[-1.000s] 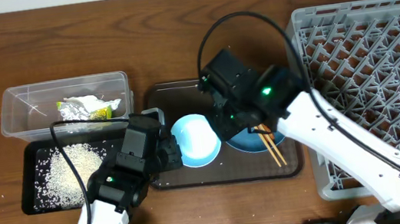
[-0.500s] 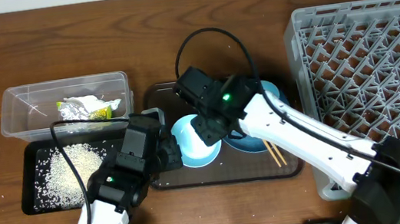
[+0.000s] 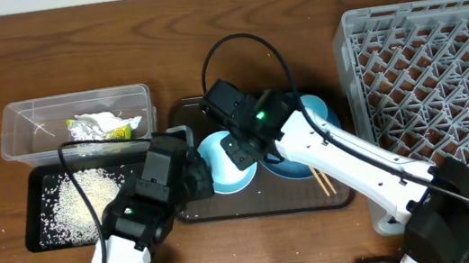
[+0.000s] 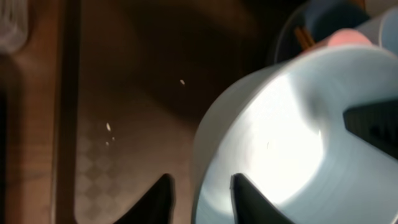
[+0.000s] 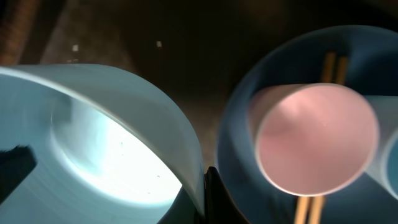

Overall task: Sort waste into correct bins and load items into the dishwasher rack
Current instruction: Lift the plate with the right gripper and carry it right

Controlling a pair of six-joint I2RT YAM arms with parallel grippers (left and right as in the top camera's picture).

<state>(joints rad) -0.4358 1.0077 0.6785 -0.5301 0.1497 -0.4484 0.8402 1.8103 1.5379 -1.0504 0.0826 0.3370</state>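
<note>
I need to lift the bowl across, lower it and release it, because the rack's far end is empty. It is outward of my right gripper and to its right in the overhead view.
The white-blue bowl is held tilted above the brown tray, filling the left wrist view and the right wrist view. My left gripper is open at its left rim, one finger outside and one inside. My right gripper is shut on the bowl's right rim. Right of it lies the blue plate, carrying the pink-inside cup and the wooden chopsticks. The foil wrapper lies in the clear tub, and rice in the black tray.
The grey dishwasher rack fills the right side of the table. The brown serving tray lies between the bins and the rack, under both grippers. A few rice grains dot the tray floor.
My right gripper swung left from over the plate to the bowl and shut on its right rim. The left jaws, shut on the left rim before, have opened.
</note>
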